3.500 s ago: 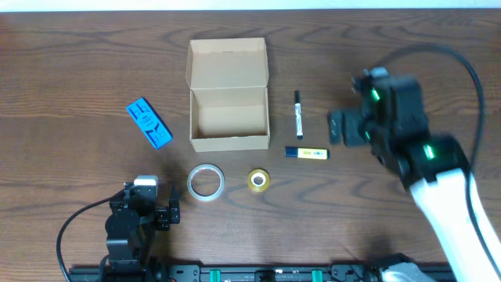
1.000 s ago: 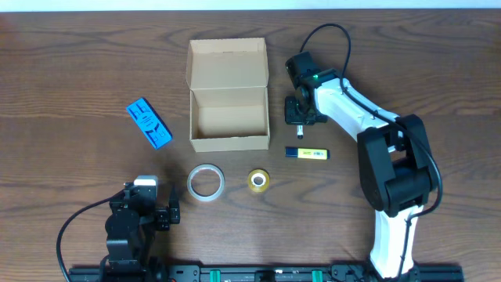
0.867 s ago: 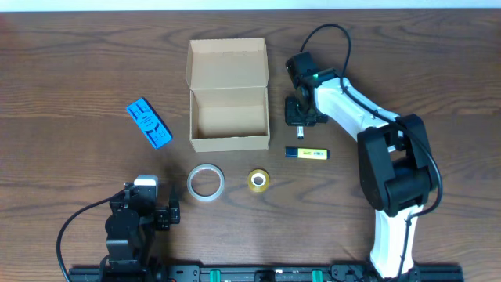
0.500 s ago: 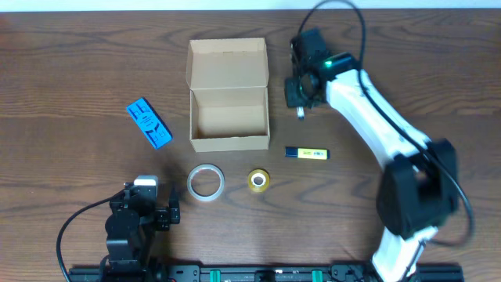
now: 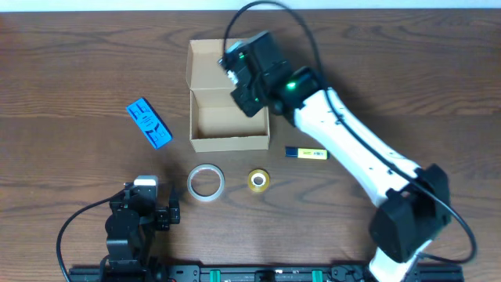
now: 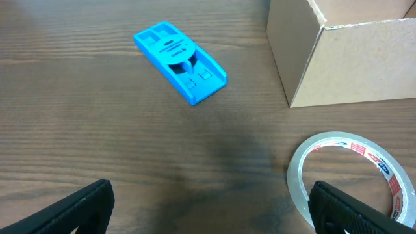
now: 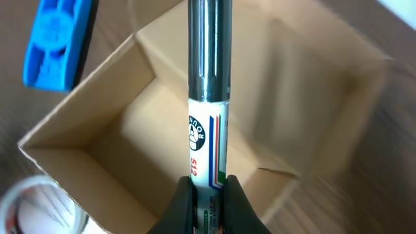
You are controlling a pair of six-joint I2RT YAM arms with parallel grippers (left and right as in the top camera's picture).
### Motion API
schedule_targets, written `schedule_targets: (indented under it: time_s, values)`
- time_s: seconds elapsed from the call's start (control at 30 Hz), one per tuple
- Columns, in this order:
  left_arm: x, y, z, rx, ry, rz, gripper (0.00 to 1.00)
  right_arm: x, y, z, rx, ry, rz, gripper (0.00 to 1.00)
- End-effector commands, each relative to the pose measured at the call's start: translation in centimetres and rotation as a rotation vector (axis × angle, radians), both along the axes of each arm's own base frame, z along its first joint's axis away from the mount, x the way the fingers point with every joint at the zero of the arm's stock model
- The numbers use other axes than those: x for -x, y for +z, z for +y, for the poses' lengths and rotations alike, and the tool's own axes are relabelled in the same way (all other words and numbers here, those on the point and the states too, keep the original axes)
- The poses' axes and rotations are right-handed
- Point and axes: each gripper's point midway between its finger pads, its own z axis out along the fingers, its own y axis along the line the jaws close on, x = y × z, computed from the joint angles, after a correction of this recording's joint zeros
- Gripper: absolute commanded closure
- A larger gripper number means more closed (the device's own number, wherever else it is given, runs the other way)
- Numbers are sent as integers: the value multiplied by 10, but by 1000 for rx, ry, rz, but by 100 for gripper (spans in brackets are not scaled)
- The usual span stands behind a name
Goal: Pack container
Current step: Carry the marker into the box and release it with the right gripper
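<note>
The marker (image 7: 208, 110) still hangs above the box's bare bottom, so next I should lower my right gripper into the box's opening, between the box's sides, and release it there.
The container (image 5: 229, 142), an open tan cardboard box with its flap lid folded back, stands at the table's centre back. My right gripper (image 7: 208, 195) hovers over its opening (image 7: 104, 162), shut on a black-and-white marker (image 7: 208, 110) whose black end points up toward the wrist camera. In the overhead view the right arm (image 5: 329, 117) hides the marker. My left gripper (image 6: 211, 211) stands open low over bare table near the front, both fingers (image 6: 78, 208) apart with nothing between them.
A blue plastic piece (image 5: 149, 123) lies left of the box. In front of the box lie a clear tape roll (image 5: 205, 182) and a small yellow tape roll (image 5: 259, 180). A yellow highlighter (image 5: 307, 153) lies to the box's right.
The right gripper has lifted the marker from the table right of the box and carried it left, over the box's opening. The left arm has not moved.
</note>
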Motion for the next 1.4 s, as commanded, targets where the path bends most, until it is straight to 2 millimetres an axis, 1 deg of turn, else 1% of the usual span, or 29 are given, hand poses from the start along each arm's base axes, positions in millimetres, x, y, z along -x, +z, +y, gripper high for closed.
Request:
schedule_targets:
  time_s: [0.0, 0.1, 0.2, 0.33, 0.47, 0.6, 0.67, 0.77, 0.8, 0.87, 0.97, 1.03, 1.1, 1.13, 1.17, 1.27, 1.33, 1.37]
  values:
    - [0, -1, 2, -16, 3, -1, 4, 9, -30, 14, 89, 129, 8, 99]
    - [0, -1, 2, -16, 3, -1, 5, 15, -49, 18, 126, 161, 40, 99]
    - [0, -1, 2, -16, 3, -1, 4, 19, -67, 17, 161, 181, 76, 99]
    - [0, -1, 2, -16, 3, -1, 5, 20, -84, 17, 183, 185, 105, 99]
    - [0, -1, 2, -16, 3, -1, 4, 22, -87, 16, 190, 186, 115, 98]
    - [0, -1, 2, -16, 3, -1, 4, 23, -87, 15, 193, 186, 119, 91]
    - [0, -1, 2, -16, 3, -1, 5, 23, -87, 15, 193, 186, 120, 90]
    - [0, -1, 2, -16, 3, -1, 4, 22, -87, 15, 192, 186, 118, 82]
    - [0, -1, 2, -16, 3, -1, 5, 22, -87, 15, 191, 185, 116, 77]
    - [0, -1, 2, -16, 3, -1, 4, 21, -86, 16, 189, 185, 112, 75]
    - [0, -1, 2, -16, 3, -1, 4, 20, -86, 16, 185, 181, 111, 69]
    - [0, -1, 2, -16, 3, -1, 5, 20, -86, 17, 183, 178, 111, 57]
    - [0, -1, 2, -16, 3, -1, 4, 18, -82, 17, 177, 173, 98, 47]
    - [0, -1, 2, -16, 3, -1, 5, 15, -78, 18, 171, 161, 88, 40]
    - [0, -1, 2, -16, 3, -1, 4, 11, -70, 17, 164, 132, 70, 36]
    - [0, -1, 2, -16, 3, -1, 4, 5, -40, 11, 151, 95, 12, 32]
    - [0, -1, 2, -16, 3, -1, 4, 5, -18, 0, 150, 72, -17, 31]
    - [0, -1, 2, -16, 3, -1, 4, 8, -6, -10, 153, 63, -19, 30]
